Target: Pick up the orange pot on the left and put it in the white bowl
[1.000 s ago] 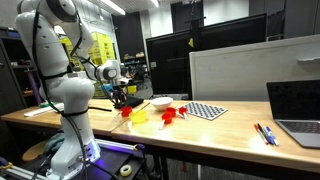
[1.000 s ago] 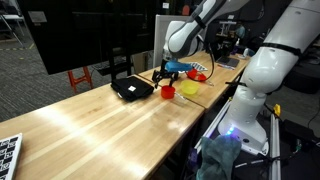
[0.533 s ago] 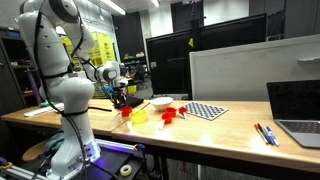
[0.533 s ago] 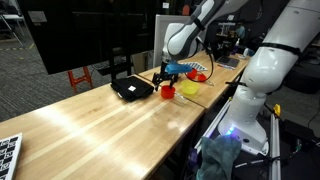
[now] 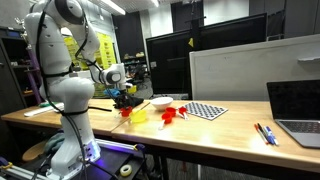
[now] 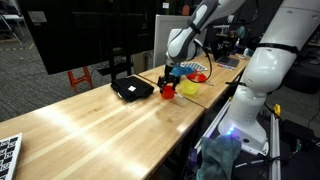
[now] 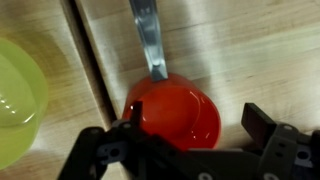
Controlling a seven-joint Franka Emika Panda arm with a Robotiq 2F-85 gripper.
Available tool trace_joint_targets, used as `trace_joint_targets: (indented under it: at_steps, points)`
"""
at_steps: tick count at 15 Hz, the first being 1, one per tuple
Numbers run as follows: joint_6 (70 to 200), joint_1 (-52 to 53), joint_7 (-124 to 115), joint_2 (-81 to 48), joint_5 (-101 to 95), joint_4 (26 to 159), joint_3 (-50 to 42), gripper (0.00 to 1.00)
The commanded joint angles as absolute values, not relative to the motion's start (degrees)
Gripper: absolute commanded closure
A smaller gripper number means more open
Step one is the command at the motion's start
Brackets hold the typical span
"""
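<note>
I will lower my gripper next and close it on the red pot's rim (image 5: 126, 110) (image 7: 213, 115), with one finger inside the pot's opening and one finger outside.
The orange pot (image 7: 178, 112) is a small red-orange toy pot with a silver handle pointing away, standing on the wooden table. It also shows in both exterior views (image 5: 126, 112) (image 6: 168, 91). My gripper (image 7: 195, 128) is open, with one finger on each side of the pot and just above it. It also shows in both exterior views (image 5: 123, 98) (image 6: 170, 78). The white bowl (image 5: 161, 102) sits further along the table, beyond a yellow cup-like item (image 5: 139, 117). The bowl is out of the wrist view.
The yellow cup (image 7: 15, 100) (image 6: 189, 88) stands close beside the pot. Another red toy piece (image 5: 171, 115) and a checkered mat (image 5: 207, 110) lie past the bowl. A black object (image 6: 131, 89), a laptop (image 5: 297, 110) and pens (image 5: 264, 133) are on the table.
My gripper has come down a little toward the orange pot. The pot and the other things have not moved.
</note>
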State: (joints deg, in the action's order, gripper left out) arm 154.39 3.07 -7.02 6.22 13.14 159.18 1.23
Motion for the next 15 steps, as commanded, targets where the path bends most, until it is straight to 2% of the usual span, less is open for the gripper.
trace_joint_targets:
  at_steps: [1,9,11,12,15]
  points:
    - [155.7,3.1,0.4,4.3,17.2,159.2,-0.5,0.0]
    - [155.9,2.0,8.9,1.7,24.4,159.0,-1.7,0.0]
    - [155.9,1.5,9.2,1.5,24.3,159.0,-1.6,0.26]
    - [155.9,1.3,9.1,1.6,23.9,159.0,-1.6,0.3]
    - [155.7,1.2,8.2,3.0,23.1,159.5,-1.5,0.52]
